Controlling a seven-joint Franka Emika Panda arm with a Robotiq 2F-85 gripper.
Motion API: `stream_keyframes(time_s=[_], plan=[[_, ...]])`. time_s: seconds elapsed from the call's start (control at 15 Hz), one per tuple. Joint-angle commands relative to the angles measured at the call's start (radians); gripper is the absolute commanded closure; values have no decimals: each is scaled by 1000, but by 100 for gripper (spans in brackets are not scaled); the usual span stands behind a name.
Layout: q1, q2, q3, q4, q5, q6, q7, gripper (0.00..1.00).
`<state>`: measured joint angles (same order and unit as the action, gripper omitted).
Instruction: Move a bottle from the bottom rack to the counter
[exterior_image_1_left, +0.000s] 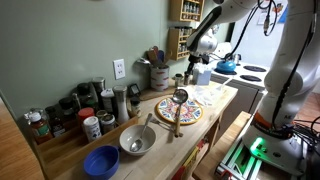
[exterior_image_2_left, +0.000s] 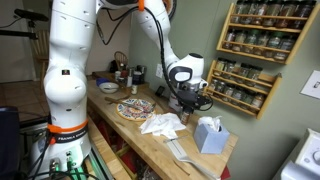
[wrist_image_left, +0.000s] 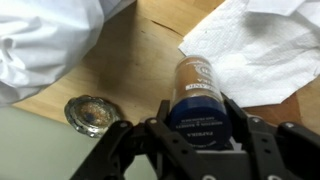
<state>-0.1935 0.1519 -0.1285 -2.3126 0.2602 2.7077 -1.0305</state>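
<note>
I next need to lower my gripper slightly toward the bare wood beside the white paper towels and release the spice bottle (wrist_image_left: 200, 85), as the counter is just below my gripper.
My gripper (wrist_image_left: 198, 110) is shut on a small spice bottle (wrist_image_left: 200, 85) with a dark blue cap and a brown label. It holds the bottle just above the light-wood counter (wrist_image_left: 140, 70), beside white paper towels (wrist_image_left: 250, 50). In both exterior views the gripper (exterior_image_2_left: 190, 98) (exterior_image_1_left: 195, 62) hangs low over the counter (exterior_image_2_left: 150, 140) (exterior_image_1_left: 218, 108), clear of the wooden spice rack (exterior_image_2_left: 250, 55) (exterior_image_1_left: 183, 30). The bottom rack (exterior_image_2_left: 240, 97) holds a row of small dark jars. Whether the bottle touches the counter is hidden.
A patterned plate (exterior_image_2_left: 135, 108) (exterior_image_1_left: 180, 110) and crumpled paper towels (exterior_image_2_left: 160, 124) lie on the counter. A blue tissue box (exterior_image_2_left: 208, 133) stands near the gripper. A small glass jar (wrist_image_left: 88, 113) sits close by. Bowls (exterior_image_1_left: 137, 140), jars (exterior_image_1_left: 90, 110) and a utensil crock (exterior_image_1_left: 158, 74) stand along the wall.
</note>
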Motion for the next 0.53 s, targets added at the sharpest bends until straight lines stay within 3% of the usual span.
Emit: stream_keyframes(time_s=[0.0,0.47], plan=[[-25,28,25,13,12,26,19,69],[-53,62,38,29,6,42,36,69]])
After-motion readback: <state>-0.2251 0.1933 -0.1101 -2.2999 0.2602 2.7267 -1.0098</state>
